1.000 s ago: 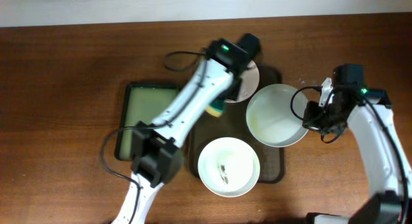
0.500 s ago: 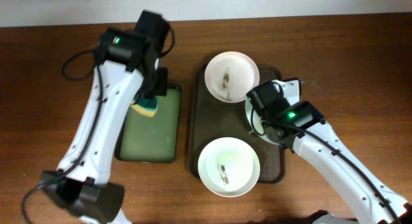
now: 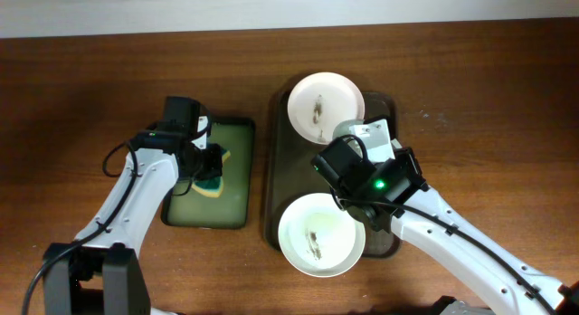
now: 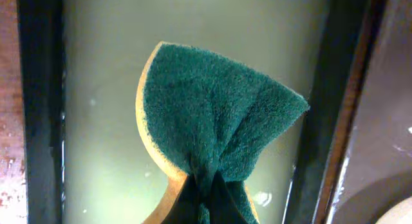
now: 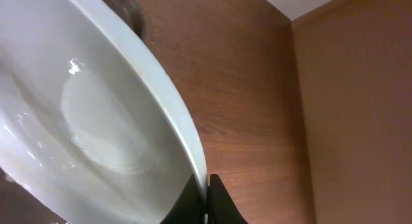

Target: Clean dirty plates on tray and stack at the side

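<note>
My right gripper carries the third plate to its right in the overhead view next, lowers and releases it, since bare wooden table lies below there.
Two white plates lie on the dark brown tray [image 3: 271, 184]: a far plate [image 3: 326, 105] and a near plate [image 3: 321, 235], both with dark specks at the centre. My right gripper [image 3: 342, 166] hovers over the tray's middle, between the two plates. In the right wrist view my right gripper [image 5: 207, 185] is shut on the rim of a third plate [image 5: 96, 121], held tilted. This plate is mostly hidden under the arm in the overhead view. My left gripper [image 3: 206, 170] is shut on a green and yellow sponge [image 4: 212, 114] over the green tray [image 3: 237, 143].
The green tray holds pale liquid [image 4: 103, 89] and stands left of the brown tray. Bare wooden table [image 3: 488, 98] lies to the right of the brown tray and also shows in the right wrist view [image 5: 244, 89].
My left arm swung with the sponge from the far plate to the green tray and came down. My right arm carried the third plate slightly to the left, still over the tray's right side.
</note>
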### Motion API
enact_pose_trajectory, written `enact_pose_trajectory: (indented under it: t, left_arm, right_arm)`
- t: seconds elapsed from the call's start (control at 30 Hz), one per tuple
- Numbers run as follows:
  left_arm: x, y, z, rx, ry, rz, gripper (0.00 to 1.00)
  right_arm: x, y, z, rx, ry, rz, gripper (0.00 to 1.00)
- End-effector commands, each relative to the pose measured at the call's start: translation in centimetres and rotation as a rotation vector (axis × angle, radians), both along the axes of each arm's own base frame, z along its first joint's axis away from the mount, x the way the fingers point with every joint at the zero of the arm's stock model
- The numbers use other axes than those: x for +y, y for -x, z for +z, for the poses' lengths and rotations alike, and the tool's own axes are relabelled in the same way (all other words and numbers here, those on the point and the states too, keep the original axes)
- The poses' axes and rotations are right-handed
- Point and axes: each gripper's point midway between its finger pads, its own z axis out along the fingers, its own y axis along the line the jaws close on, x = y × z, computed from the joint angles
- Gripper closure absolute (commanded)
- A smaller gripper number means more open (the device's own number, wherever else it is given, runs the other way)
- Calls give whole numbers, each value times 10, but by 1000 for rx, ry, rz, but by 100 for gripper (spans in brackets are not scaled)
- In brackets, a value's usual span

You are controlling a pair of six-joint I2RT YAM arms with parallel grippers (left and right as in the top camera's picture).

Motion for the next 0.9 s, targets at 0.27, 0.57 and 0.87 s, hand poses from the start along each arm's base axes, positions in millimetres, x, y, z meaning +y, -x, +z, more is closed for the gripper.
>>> enact_pose_trajectory:
  t: [0.27, 0.57, 0.87]
  left_arm:
    - [-2, -4, 13, -45, 19, -18, 100]
    - [-2, -4, 13, -45, 19, -18, 100]
    - [-2, -4, 13, -45, 19, -18, 100]
  right_arm:
    - [-3, -3, 14, -57, 5, -15, 96]
    - [-1, -6, 16, -83, -11, -20, 96]
    - [-82, -37, -26, 114, -618, -241, 96]
